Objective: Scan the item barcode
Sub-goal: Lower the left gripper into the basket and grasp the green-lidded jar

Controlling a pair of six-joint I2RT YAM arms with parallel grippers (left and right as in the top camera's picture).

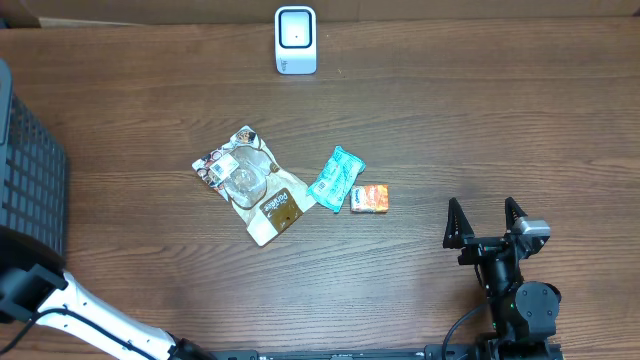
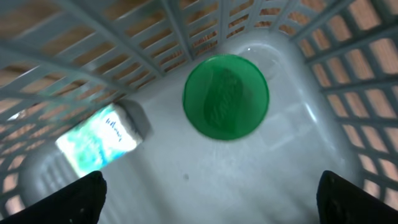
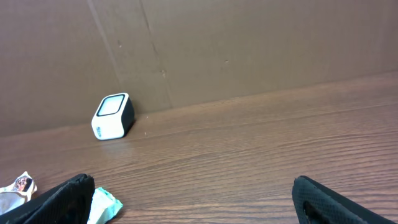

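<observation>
The left gripper lowers its open fingers around the green round lid [image 2: 226, 96] next and closes, since the lid lies below it, clear of the teal and white packet [image 2: 102, 137].
The white barcode scanner [image 1: 295, 40] stands at the table's far edge and also shows in the right wrist view [image 3: 113, 116]. Three items lie mid-table: a clear and brown pouch [image 1: 250, 185], a teal packet [image 1: 337, 178] and a small orange box [image 1: 369, 198]. My right gripper [image 1: 481, 215] rests open at the front right, empty [image 3: 199, 202], with the teal packet [image 3: 102, 205] well away to its left. My left gripper [image 2: 211, 199] hangs open and empty inside the basket [image 2: 348, 56], over a green round lid [image 2: 226, 96] and a teal and white packet [image 2: 102, 137].
The grey lattice basket [image 1: 30, 170] stands at the table's left edge. My left arm [image 1: 90, 315] reaches toward it from the front left. A brown cardboard wall [image 3: 249, 43] rises behind the scanner.
</observation>
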